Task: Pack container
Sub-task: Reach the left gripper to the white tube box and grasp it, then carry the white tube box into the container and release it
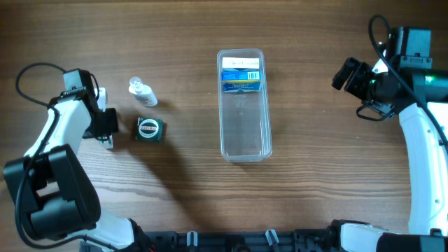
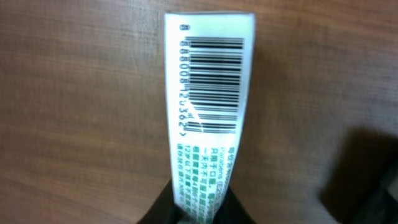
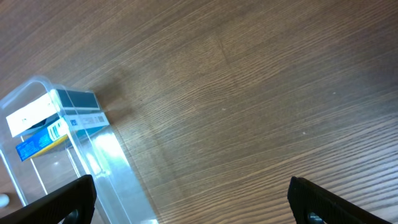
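The container's near part is empty, so the left gripper needs to go up, swing over to the container and go down inside along the container's side facing the right gripper.
The long clear container lies in the middle of the table with a white box and a blue box in its far end; it also shows in the right wrist view. My left gripper is at the left of the table, shut on a narrow white box with a barcode and green print. A small dark green box and a small white bottle with a clear cap lie just right of it. My right gripper is open and empty, held above the table at the far right.
The wooden table stretches bare between the container and the right arm. Both arm bases and cables stand at the front left and right edges.
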Controlling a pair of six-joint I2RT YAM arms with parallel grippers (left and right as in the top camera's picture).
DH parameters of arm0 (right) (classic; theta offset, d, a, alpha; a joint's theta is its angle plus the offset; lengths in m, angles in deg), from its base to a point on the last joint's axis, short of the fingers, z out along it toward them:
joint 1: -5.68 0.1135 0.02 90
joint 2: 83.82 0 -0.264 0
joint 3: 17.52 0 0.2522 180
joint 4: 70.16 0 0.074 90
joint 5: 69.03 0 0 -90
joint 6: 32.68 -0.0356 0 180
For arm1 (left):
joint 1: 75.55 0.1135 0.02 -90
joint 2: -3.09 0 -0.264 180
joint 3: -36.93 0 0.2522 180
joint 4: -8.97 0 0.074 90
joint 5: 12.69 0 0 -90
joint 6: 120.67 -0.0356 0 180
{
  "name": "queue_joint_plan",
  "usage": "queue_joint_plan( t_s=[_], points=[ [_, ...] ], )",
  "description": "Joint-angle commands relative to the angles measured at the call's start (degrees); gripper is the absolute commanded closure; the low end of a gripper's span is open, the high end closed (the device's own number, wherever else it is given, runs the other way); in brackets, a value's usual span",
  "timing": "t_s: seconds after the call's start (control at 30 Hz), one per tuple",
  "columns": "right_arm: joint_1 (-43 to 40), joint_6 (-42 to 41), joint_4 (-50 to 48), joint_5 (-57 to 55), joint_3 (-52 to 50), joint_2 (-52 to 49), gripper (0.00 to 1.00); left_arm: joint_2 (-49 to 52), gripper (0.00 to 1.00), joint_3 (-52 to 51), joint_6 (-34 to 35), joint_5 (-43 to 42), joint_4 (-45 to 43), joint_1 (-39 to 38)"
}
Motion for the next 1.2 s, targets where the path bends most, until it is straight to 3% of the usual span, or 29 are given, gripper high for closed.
queue_joint_plan(
  t_s=[0.0,0.2,0.37,0.5,0.63,0.83,0.93,1.17],
  points=[
    [-0.17,0.24,-0.04,0.96,-0.17,-0.37,0.00,-6.51,0.92,5.29,7.87,-0.63,4.63,0.26],
    [-0.17,0.24,-0.04,0.94,-0.17,-0.37,0.00,-19.78,0.92,15.13,11.21,-0.74,16.37,-3.63],
    [-0.17,0.22,-0.07,0.94,-0.17,-0.37,0.00,-32.11,0.93,16.24,13.66,-5.31,16.81,-17.31],
    [-0.17,0.22,-0.04,0.94,-0.17,-0.37,0.00,-34.34,0.94,16.22,21.75,-5.18,15.80,-32.24],
    [-0.17,0.22,-0.04,0.96,-0.17,-0.37,0.00,-29.64,0.96,16.22,30.21,-4.81,11.89,-45.00],
    [-0.17,0.22,-0.07,0.94,-0.17,-0.37,0.00,-14.82,0.95,16.22,37.48,-4.46,1.81,-56.28],
    [-0.17,0.22,-0.07,0.96,-0.17,-0.37,0.00,-4.20,0.95,16.22,44.92,-2.49,-2.82,-59.34],
    [-0.17,0.22,-0.04,0.94,-0.17,-0.37,0.00,7.85,0.93,16.22,54.34,-1.31,-9.16,-60.08]
  ],
)
